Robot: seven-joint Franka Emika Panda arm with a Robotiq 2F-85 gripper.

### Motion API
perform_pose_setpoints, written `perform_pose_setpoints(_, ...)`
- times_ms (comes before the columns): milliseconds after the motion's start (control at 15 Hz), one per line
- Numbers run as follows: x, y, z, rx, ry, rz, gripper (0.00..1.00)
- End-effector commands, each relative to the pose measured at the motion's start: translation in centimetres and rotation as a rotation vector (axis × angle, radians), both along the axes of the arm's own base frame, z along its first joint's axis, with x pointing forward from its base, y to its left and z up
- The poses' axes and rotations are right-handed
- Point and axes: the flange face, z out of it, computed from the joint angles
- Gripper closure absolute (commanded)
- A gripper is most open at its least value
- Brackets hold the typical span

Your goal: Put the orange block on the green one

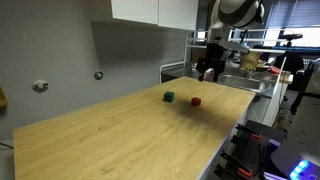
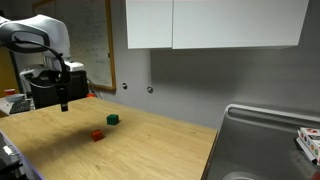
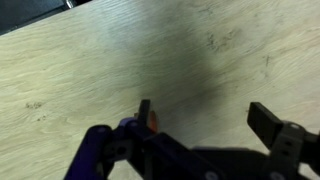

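I will move my gripper outward and down next until my open fingers are around the sides of the orange block, because the block is below my gripper and farther outward.
The orange block (image 1: 196, 101) lies on the wooden table (image 1: 120, 135), a short way from the green one (image 1: 168, 97). Both also show in an exterior view, the orange block (image 2: 97, 135) nearer the front and the green one (image 2: 113, 119) behind it. My gripper (image 1: 208, 72) hangs well above the table, off to the side of the blocks (image 2: 64, 105). In the wrist view the gripper (image 3: 205, 115) is open and empty. The orange block (image 3: 153, 121) peeks out beside one finger. The green one is out of the wrist view.
A metal sink (image 2: 265, 140) adjoins the table's end. White cabinets (image 2: 215, 22) hang on the grey wall. A cluttered bench with equipment (image 1: 262, 62) stands behind the arm. Two knobs (image 1: 40, 86) sit on the wall.
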Motion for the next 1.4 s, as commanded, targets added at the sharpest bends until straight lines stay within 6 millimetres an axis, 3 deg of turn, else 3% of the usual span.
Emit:
perform_pose_setpoints(0,2.5,-3.5,-2.6,-0.007,0.022,-0.027,0.0)
perform_pose_setpoints(467,6.1,-7.5,-7.2,0.038,0.085,-0.085,0.0)
perform_pose_setpoints(733,8.3,-8.5,-10.6,0.038,0.143,-0.1,0.0)
perform_pose_setpoints(1067,9.6,-8.8,-15.1,0.037,0.232,-0.102,0.0)
perform_pose_setpoints(1133,9.8,-8.9,-15.7,0.037,0.236,-0.1,0.25)
perform_pose_setpoints(1200,10.0,-8.9,-16.2,0.032,0.246,-0.1,0.26)
perform_pose_setpoints(1333,10.4,-8.9,-16.8,0.027,0.257,-0.1,0.4)
